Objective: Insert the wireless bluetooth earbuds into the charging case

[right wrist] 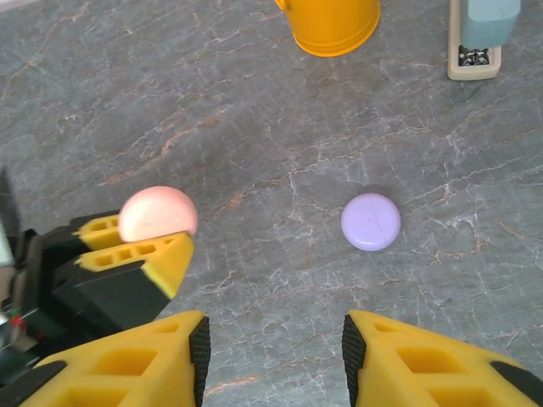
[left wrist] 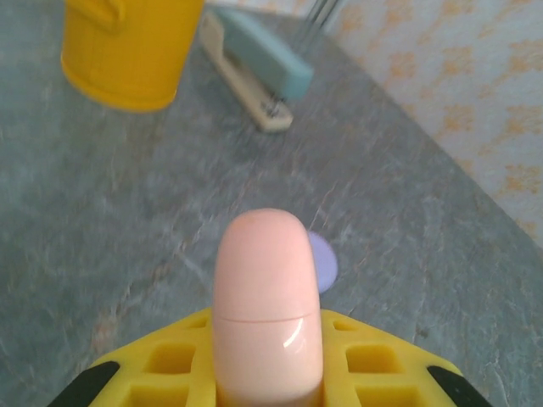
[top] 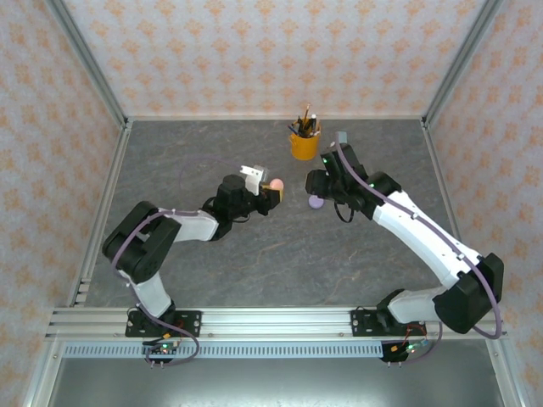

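I should move my left gripper down toward the lilac case (right wrist: pixel 371 221) next and release the pink case on the bare tabletop beside it, because the pink lid is already shut.
A pale pink round charging case (left wrist: pixel 267 305) is held on edge, lid closed, with my left gripper (left wrist: pixel 267 377) shut on it. From above, the pink case (top: pixel 276 185) hangs over the table's middle at the left gripper (top: pixel 268 192). A lilac charging case (right wrist: pixel 371 221) lies flat and closed on the table, also seen from above (top: pixel 315 203) and behind the pink one (left wrist: pixel 326 261). My right gripper (right wrist: pixel 276 356) stands open above bare table, near the lilac case, with nothing between its fingers. The pink case (right wrist: pixel 157 214) sits to its left. The earbuds are out of view.
A yellow cup (top: pixel 304 142) of pencils stands at the back of the table, with a pale blue stapler (right wrist: pixel 479 34) to its right. Patterned walls close in the table on three sides.
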Robot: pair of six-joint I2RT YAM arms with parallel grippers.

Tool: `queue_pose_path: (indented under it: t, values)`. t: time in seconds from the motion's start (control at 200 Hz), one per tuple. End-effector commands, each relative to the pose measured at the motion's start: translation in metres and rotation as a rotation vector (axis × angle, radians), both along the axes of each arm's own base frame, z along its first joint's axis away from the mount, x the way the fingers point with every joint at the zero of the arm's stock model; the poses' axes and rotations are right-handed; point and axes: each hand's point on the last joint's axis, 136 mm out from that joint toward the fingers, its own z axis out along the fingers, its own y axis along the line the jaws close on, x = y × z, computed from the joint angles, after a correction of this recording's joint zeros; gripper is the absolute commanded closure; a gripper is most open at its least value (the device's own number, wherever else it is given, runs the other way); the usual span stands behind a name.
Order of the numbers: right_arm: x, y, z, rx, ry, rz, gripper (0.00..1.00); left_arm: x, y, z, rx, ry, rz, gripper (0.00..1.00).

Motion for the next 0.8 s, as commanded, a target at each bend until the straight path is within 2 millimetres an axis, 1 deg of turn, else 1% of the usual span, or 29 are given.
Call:
queue_pose_path:
  t: [0.0, 0.165, 0.195, 0.215, 0.225, 0.305, 0.375, 0.385, 0.4, 0.525, 0.58, 0.621, 0.671, 0.696, 0.701, 0.716, 0.721, 0.726, 0.731, 0.736, 0.741, 0.746, 0.756, 0.796]
  values:
    - [0.003, -0.009, 0.013, 0.032, -0.066, -0.062, 0.53, 0.013, -0.002, -0.003, -0.080, 0.120, 0.072, 1.00]
    - [-0.003, -0.015, 0.014, 0.037, -0.076, -0.070, 0.53, 0.019, -0.004, -0.041, -0.070, 0.301, 0.127, 1.00]
    - [-0.005, -0.016, 0.015, 0.038, -0.079, -0.069, 0.53, 0.020, -0.006, -0.043, -0.078, 0.317, 0.127, 1.00]
    - [-0.005, -0.016, 0.015, 0.040, -0.081, -0.069, 0.53, 0.021, -0.008, -0.040, -0.091, 0.319, 0.125, 1.00]
    - [-0.006, -0.016, 0.016, 0.040, -0.081, -0.069, 0.53, 0.020, -0.008, -0.051, -0.084, 0.340, 0.127, 1.00]
    - [-0.008, -0.019, 0.017, 0.042, -0.087, -0.072, 0.53, 0.021, -0.009, -0.066, -0.083, 0.397, 0.142, 1.00]
    - [-0.009, -0.020, 0.014, 0.034, -0.083, -0.073, 0.53, 0.021, -0.010, -0.075, -0.068, 0.433, 0.149, 1.00]
    - [-0.011, -0.022, 0.020, 0.045, -0.099, -0.074, 0.53, 0.022, -0.010, -0.076, -0.067, 0.436, 0.150, 1.00]
    - [-0.012, -0.022, 0.023, 0.049, -0.105, -0.073, 0.53, 0.021, -0.011, -0.077, -0.064, 0.441, 0.150, 1.00]
    - [-0.016, -0.026, 0.027, 0.047, -0.117, -0.075, 0.53, 0.020, -0.008, -0.092, -0.033, 0.492, 0.170, 0.99]
    - [-0.017, -0.027, 0.030, 0.050, -0.126, -0.075, 0.53, 0.019, -0.006, -0.099, -0.016, 0.525, 0.181, 0.98]
    - [-0.017, -0.028, 0.032, 0.053, -0.131, -0.075, 0.53, 0.017, -0.004, -0.104, 0.003, 0.556, 0.195, 0.94]
    - [-0.018, -0.028, 0.033, 0.055, -0.134, -0.074, 0.53, 0.016, -0.001, -0.109, 0.027, 0.590, 0.215, 0.87]
    - [-0.018, -0.028, 0.034, 0.056, -0.137, -0.073, 0.53, 0.014, 0.000, -0.111, 0.040, 0.605, 0.222, 0.82]
    - [-0.018, -0.028, 0.034, 0.056, -0.137, -0.073, 0.53, 0.015, 0.000, -0.111, 0.041, 0.605, 0.223, 0.79]
    - [-0.018, -0.028, 0.035, 0.057, -0.139, -0.074, 0.53, 0.014, 0.001, -0.111, 0.047, 0.612, 0.225, 0.61]
    - [-0.018, -0.028, 0.035, 0.057, -0.139, -0.074, 0.53, 0.013, 0.001, -0.111, 0.049, 0.614, 0.226, 0.57]
    - [-0.018, -0.028, 0.035, 0.058, -0.140, -0.074, 0.53, 0.013, 0.001, -0.112, 0.050, 0.616, 0.226, 0.41]
    - [-0.018, -0.028, 0.035, 0.058, -0.140, -0.074, 0.53, 0.013, 0.001, -0.112, 0.051, 0.618, 0.227, 0.22]
    - [-0.018, -0.028, 0.035, 0.058, -0.139, -0.073, 0.53, 0.012, 0.001, -0.112, 0.052, 0.620, 0.226, 0.11]
    - [-0.018, -0.028, 0.036, 0.058, -0.140, -0.073, 0.53, 0.012, 0.002, -0.112, 0.053, 0.622, 0.228, 0.06]
    - [-0.018, -0.028, 0.035, 0.058, -0.140, -0.074, 0.53, 0.013, 0.002, -0.112, 0.054, 0.622, 0.229, 0.03]
    - [-0.018, -0.028, 0.036, 0.059, -0.141, -0.074, 0.53, 0.012, 0.002, -0.112, 0.057, 0.625, 0.230, 0.01]
    - [-0.018, -0.029, 0.036, 0.059, -0.143, -0.074, 0.53, 0.011, 0.004, -0.111, 0.065, 0.628, 0.236, 0.00]
